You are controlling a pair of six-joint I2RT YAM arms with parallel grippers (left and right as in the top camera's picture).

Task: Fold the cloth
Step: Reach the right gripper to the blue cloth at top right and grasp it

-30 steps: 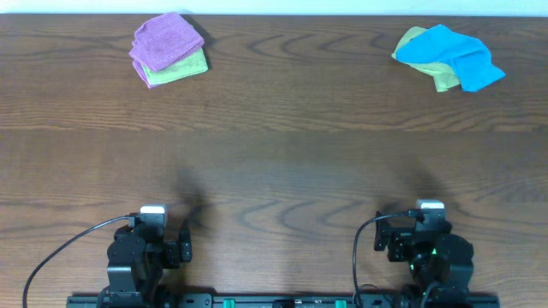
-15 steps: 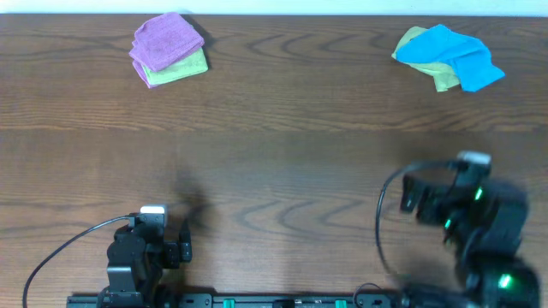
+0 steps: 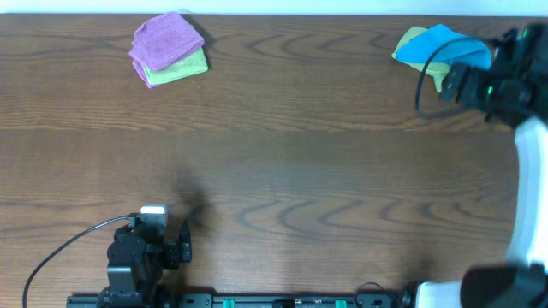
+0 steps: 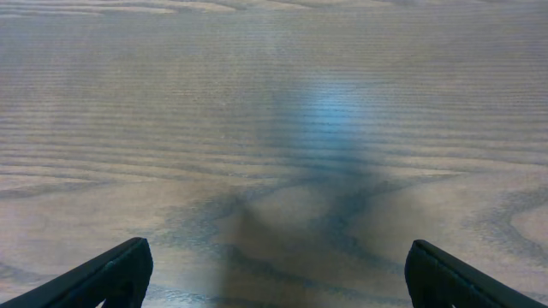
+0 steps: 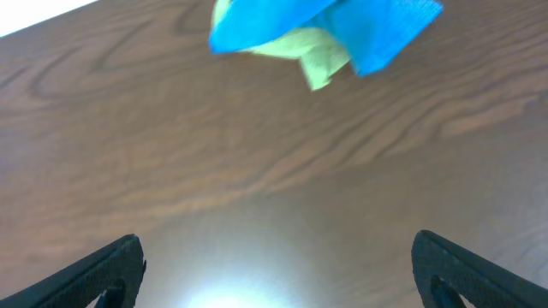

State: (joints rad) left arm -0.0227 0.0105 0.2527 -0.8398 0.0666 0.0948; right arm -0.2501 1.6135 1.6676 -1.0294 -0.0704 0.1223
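Note:
The blue cloth lies crumpled on top of the yellow-green one, so next my right gripper should move outward and lower its open fingers onto the near part of the blue cloth.
A crumpled blue cloth [image 3: 441, 47] lies over a yellow-green cloth [image 3: 413, 36] at the table's far right. In the right wrist view the blue cloth [image 5: 317, 21] and the green one [image 5: 321, 56] are at the top edge. My right gripper [image 3: 458, 77] hovers just short of this pile, blurred; its fingers [image 5: 278, 274] are wide open and empty. A folded purple cloth [image 3: 167, 38] rests on a green cloth [image 3: 180, 68] at the far left. My left gripper [image 3: 181, 244] sits at the front left, open and empty [image 4: 278, 278] over bare wood.
The brown wooden table [image 3: 282, 154] spans the view. The right arm's white, blurred link [image 3: 531, 197] runs along the right edge. A black cable [image 3: 60, 252] loops by the left arm's base. The rail [image 3: 282, 301] lies along the front edge.
My right arm has swung from its front rest position up to the far right, next to the blue cloth. The left arm and both cloth piles have not moved.

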